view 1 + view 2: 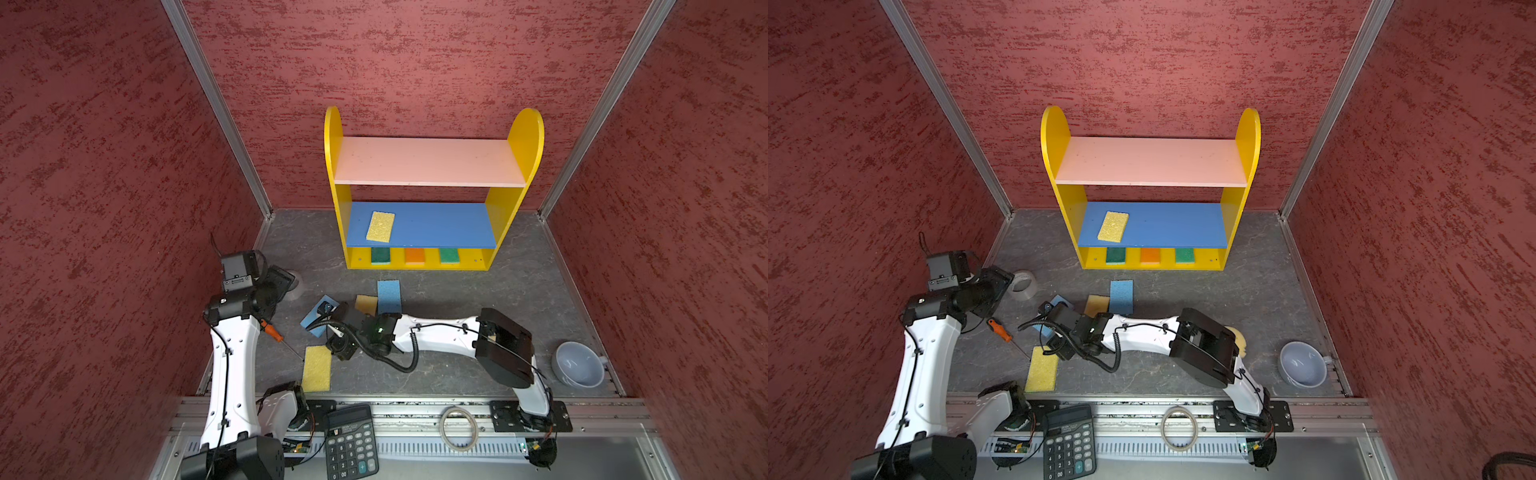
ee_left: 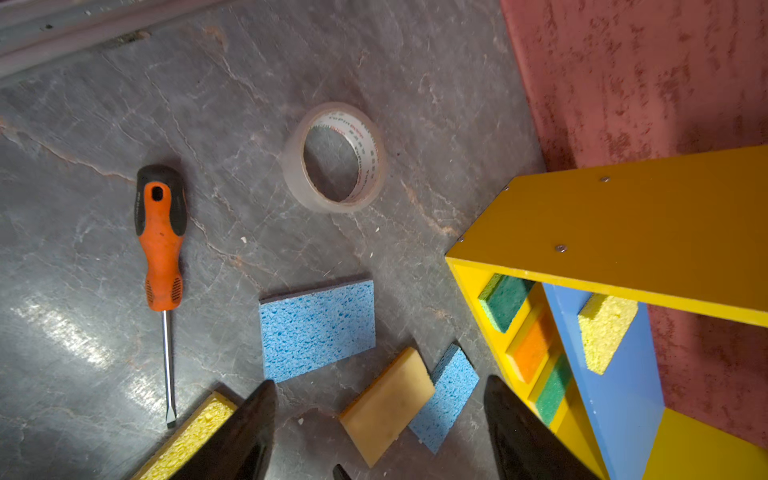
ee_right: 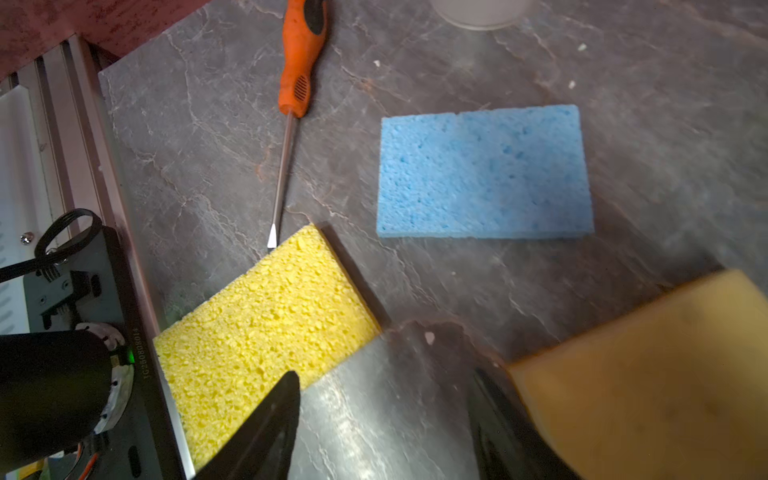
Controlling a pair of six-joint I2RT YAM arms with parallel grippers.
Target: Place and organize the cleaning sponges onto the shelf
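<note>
The right gripper moves down onto the yellow sponge's long edge (image 1: 329,361) (image 3: 344,356) near its far corner next, since bare floor beside that edge leaves room for a finger.
The shelf (image 1: 515,199) stands at the back. A yellow sponge (image 1: 380,226) lies on its blue middle board, and two green-topped sponges flank an orange-topped sponge (image 1: 414,255) on the bottom board. On the floor lie a blue sponge (image 1: 388,297), a tan sponge (image 1: 366,304), a second blue sponge (image 1: 316,322) and a yellow sponge (image 1: 316,368). My right gripper (image 3: 386,378) is open low over bare floor, the yellow sponge (image 3: 266,320) by one finger and the tan sponge (image 3: 648,382) by the other. My left gripper (image 2: 380,382) hangs open and empty high at the left.
An orange-handled screwdriver (image 1: 272,330) lies with its tip at the yellow sponge's corner. A clear tape roll (image 1: 1023,284) sits near the left gripper. A grey cup (image 1: 577,370) stands front right. A black calculator (image 1: 351,442) and a ring (image 1: 458,428) rest on the front rail.
</note>
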